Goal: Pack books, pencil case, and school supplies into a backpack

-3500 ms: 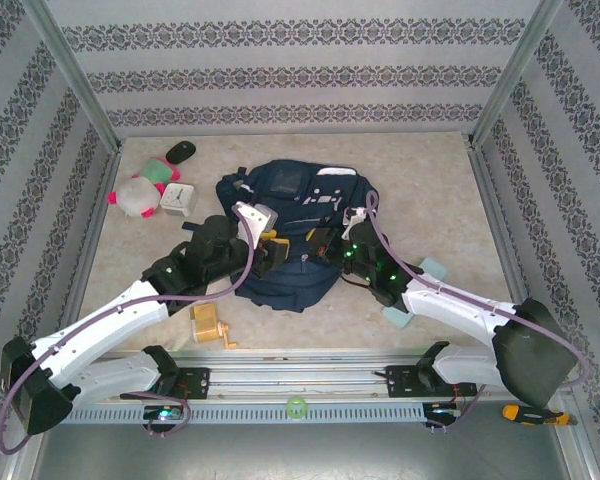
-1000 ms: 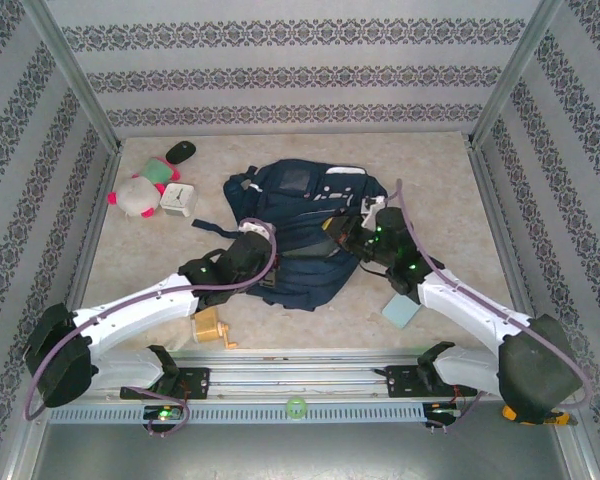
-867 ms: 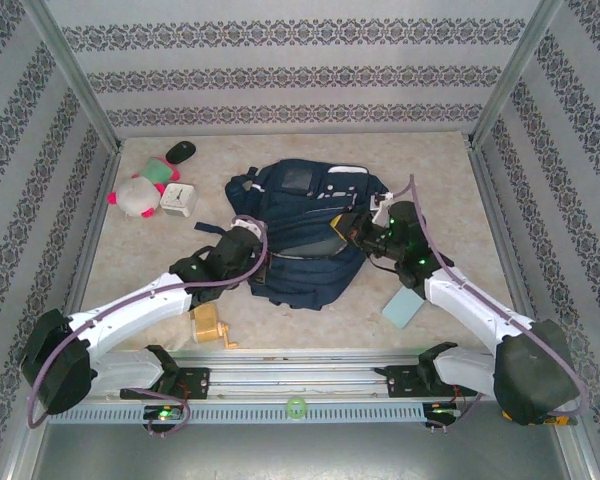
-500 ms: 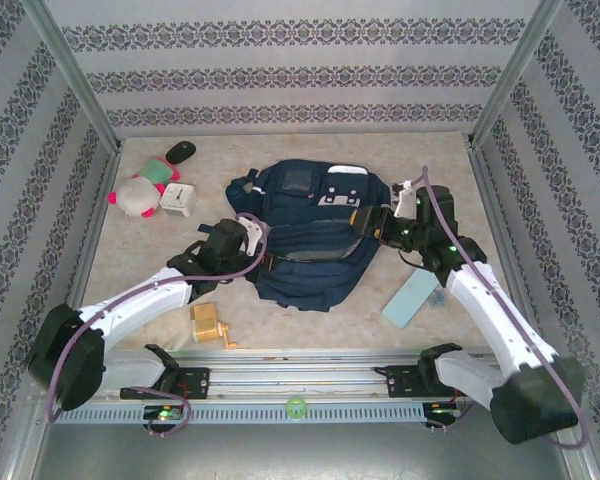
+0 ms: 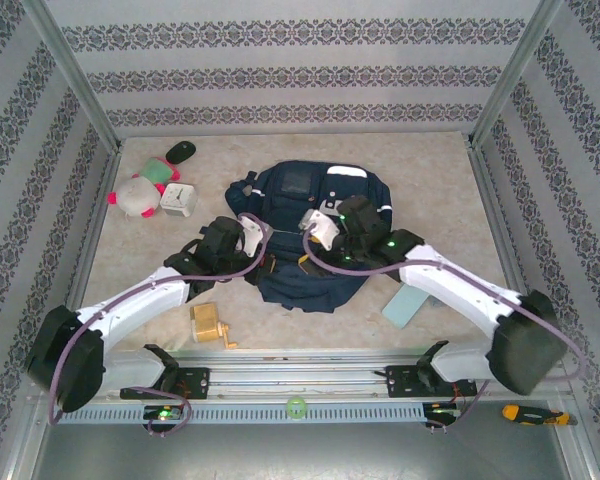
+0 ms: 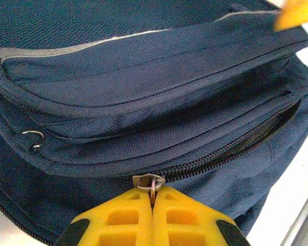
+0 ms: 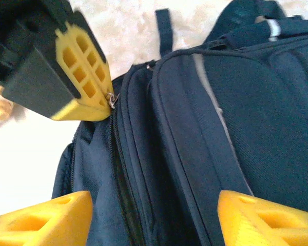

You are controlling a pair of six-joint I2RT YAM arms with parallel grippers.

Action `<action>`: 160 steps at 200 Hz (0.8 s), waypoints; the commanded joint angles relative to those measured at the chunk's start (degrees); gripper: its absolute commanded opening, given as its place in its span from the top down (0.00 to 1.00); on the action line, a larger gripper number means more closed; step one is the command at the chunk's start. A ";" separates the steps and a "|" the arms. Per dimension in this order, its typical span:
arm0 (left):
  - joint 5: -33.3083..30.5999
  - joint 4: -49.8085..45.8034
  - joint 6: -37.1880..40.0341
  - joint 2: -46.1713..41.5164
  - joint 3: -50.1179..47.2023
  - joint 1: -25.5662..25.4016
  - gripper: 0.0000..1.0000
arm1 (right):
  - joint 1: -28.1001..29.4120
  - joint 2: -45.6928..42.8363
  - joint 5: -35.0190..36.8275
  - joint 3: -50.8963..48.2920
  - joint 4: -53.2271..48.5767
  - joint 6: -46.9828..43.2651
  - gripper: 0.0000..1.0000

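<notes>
The robot should next pull the zip pull outward along the bag's edge and let go of it by the dark strap, since that strap is outward of the left gripper.
The dark navy backpack lies mid-table, its long zip partly open. My left gripper is shut on the metal zip pull at the bag's near-left side; its yellow fingers also appear in the right wrist view. My right gripper hovers open over the bag's middle, its jaws wide apart with nothing between them. The pale blue pencil case lies on the table to the right of the bag. The yellow-orange sharpener sits near the front left. The books are out of view.
A pink-and-white plush toy, a white square clock and a small black object lie at the back left. An orange-handled tool rests beyond the front rail. Patterned walls enclose the table.
My right gripper opened and swung from the backpack's right side to above its middle. My left gripper came down and closed on the zip pull.
</notes>
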 commanded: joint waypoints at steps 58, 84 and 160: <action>-3.91 0.13 4.66 0.04 3.71 1.58 1.00 | -2.48 6.92 -2.22 6.49 0.41 -9.86 0.98; -7.78 -1.13 4.43 1.84 4.32 5.78 1.00 | -4.70 2.07 -7.21 6.31 -1.13 -12.24 1.00; -13.64 2.62 7.91 18.10 15.41 15.99 1.00 | -11.65 -2.94 -23.62 8.69 -6.23 -19.77 1.00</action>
